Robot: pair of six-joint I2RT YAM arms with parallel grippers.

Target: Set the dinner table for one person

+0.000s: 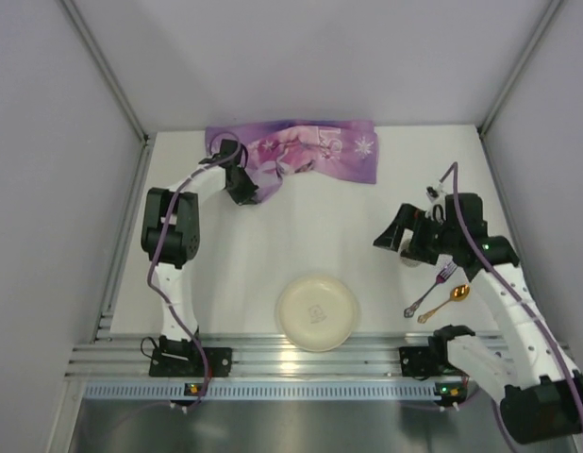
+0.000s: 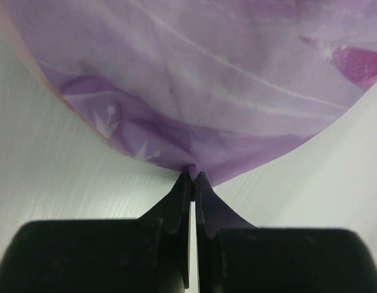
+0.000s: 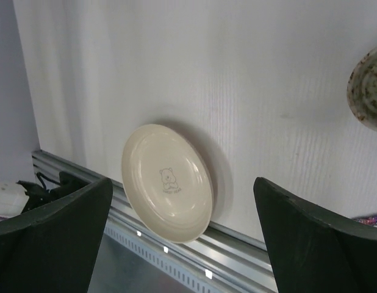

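Next, my left gripper moves back toward the aluminium bar (image 1: 301,363) and lets go of the placemat's pinched corner. The bare tabletop for the crumpled placemat lies back of my gripper.
The white dinner table (image 1: 273,247) has a ribbed aluminium rail (image 1: 301,363) along its near edge. A purple printed placemat (image 1: 306,151) lies crumpled at the far edge. My left gripper (image 1: 244,192) is shut on the placemat's near edge, and in the left wrist view the jaws (image 2: 193,177) pinch a fold of the cloth (image 2: 194,79). A cream plate (image 1: 317,311) sits at the near middle and also shows in the right wrist view (image 3: 167,182). My right gripper (image 1: 392,233) is open and empty above the table, right of the plate.
A silver fork (image 1: 433,287) and a gold spoon (image 1: 446,302) lie at the right, near the right arm. A speckled bowl (image 3: 368,88) shows at the right edge of the right wrist view. Grey walls enclose the table on three sides.
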